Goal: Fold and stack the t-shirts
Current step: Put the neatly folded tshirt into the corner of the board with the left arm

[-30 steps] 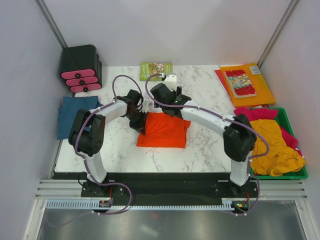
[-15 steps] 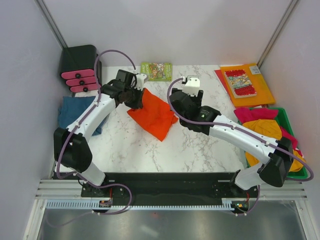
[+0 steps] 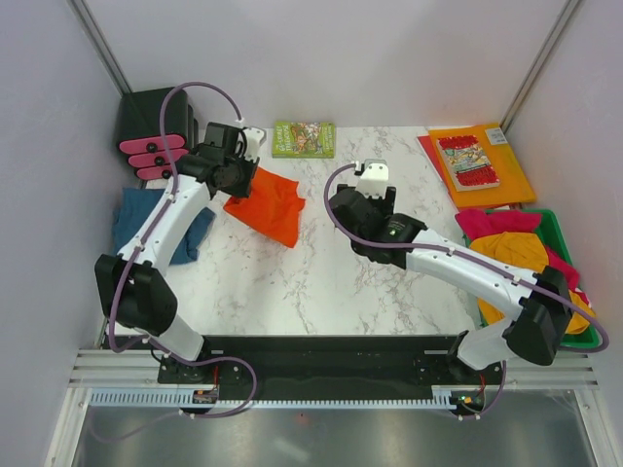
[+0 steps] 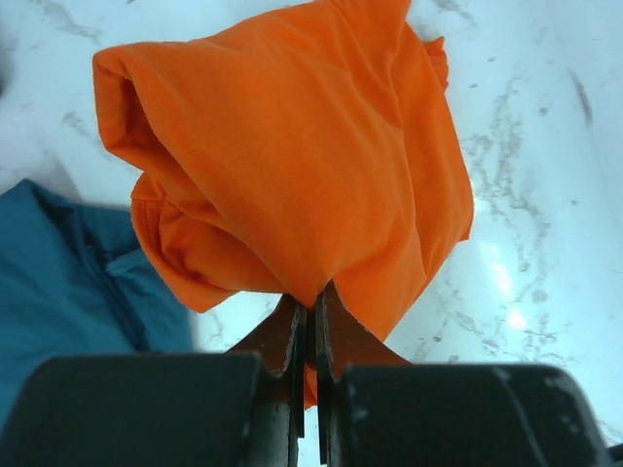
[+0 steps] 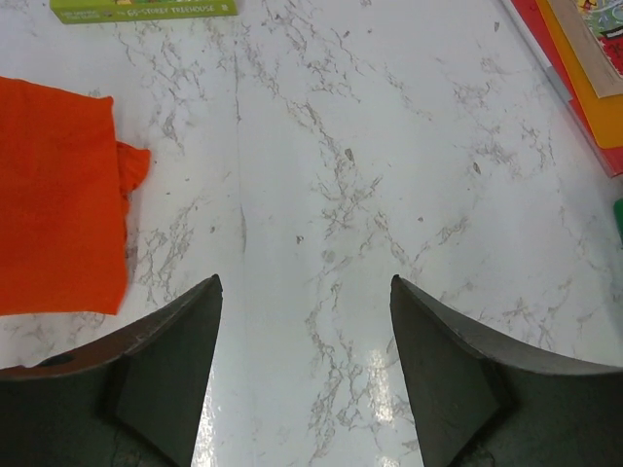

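The robot needs to swing its left gripper over the folded teal-blue t-shirt (image 3: 136,211) (image 4: 73,282) next, then lower the orange-red t-shirt and let it go on top. The teal-blue t-shirt lies below the left gripper, to its left in the top view.
My left gripper (image 3: 237,178) is shut on the folded orange-red t-shirt (image 3: 268,205) and holds it over the table's back left; in the left wrist view the shirt (image 4: 302,165) hangs from the closed fingertips (image 4: 313,297). A teal-blue t-shirt (image 3: 136,222) lies at the table's left edge, also in the left wrist view (image 4: 68,282). My right gripper (image 3: 353,199) is open and empty over bare marble (image 5: 304,282), the orange-red shirt (image 5: 58,199) to its left. Mustard-yellow (image 3: 531,282) and magenta-pink (image 3: 492,222) shirts lie in the green bin (image 3: 557,229).
A black drawer unit with pink fronts (image 3: 156,131) stands at the back left. A green book (image 3: 304,137) lies at the back middle. An orange folder with a comic book (image 3: 482,161) lies at the back right.
My left gripper has carried the orange-red shirt up and to the left, toward the teal-blue shirt. My right gripper has pulled back to the right.
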`<state>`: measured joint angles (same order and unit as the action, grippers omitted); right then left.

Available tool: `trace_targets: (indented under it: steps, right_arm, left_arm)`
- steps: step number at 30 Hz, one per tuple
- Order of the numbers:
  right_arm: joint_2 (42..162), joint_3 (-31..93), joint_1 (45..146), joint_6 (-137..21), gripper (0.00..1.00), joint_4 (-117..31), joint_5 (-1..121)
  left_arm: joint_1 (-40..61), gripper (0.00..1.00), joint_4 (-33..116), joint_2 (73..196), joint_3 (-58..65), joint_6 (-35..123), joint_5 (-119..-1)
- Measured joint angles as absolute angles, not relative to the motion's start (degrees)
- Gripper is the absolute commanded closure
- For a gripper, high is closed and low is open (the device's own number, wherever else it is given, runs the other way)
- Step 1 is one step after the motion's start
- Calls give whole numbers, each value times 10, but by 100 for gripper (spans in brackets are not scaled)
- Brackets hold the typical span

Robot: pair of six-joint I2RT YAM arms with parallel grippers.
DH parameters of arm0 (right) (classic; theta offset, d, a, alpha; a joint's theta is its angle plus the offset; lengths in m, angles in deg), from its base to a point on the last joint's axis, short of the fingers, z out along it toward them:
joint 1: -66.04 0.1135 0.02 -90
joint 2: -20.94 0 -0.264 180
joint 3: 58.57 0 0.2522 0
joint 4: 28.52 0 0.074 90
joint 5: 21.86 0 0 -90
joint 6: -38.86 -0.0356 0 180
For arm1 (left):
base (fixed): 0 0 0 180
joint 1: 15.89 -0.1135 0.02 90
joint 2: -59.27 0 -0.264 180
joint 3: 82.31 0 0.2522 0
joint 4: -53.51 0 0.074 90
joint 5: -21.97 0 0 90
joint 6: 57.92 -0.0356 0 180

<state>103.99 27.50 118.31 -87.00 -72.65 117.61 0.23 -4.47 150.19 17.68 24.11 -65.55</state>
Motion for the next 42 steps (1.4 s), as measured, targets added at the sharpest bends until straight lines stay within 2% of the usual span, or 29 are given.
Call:
trace_targets:
  steps: [21,31,42]
  right_arm:
    - [1014,167,1183,-900,23,-693,1145]
    - [1013,148,1183,-904,23,-669,1136]
    - [1017,148,1183,-904,23,-649,1124]
  left_arm:
    - [-201,98,-95,1502,216,35,-700]
    - [-242,98,-130,1502,271,-22,-705]
    - [-289,98,-159,1501,275,-55,-698]
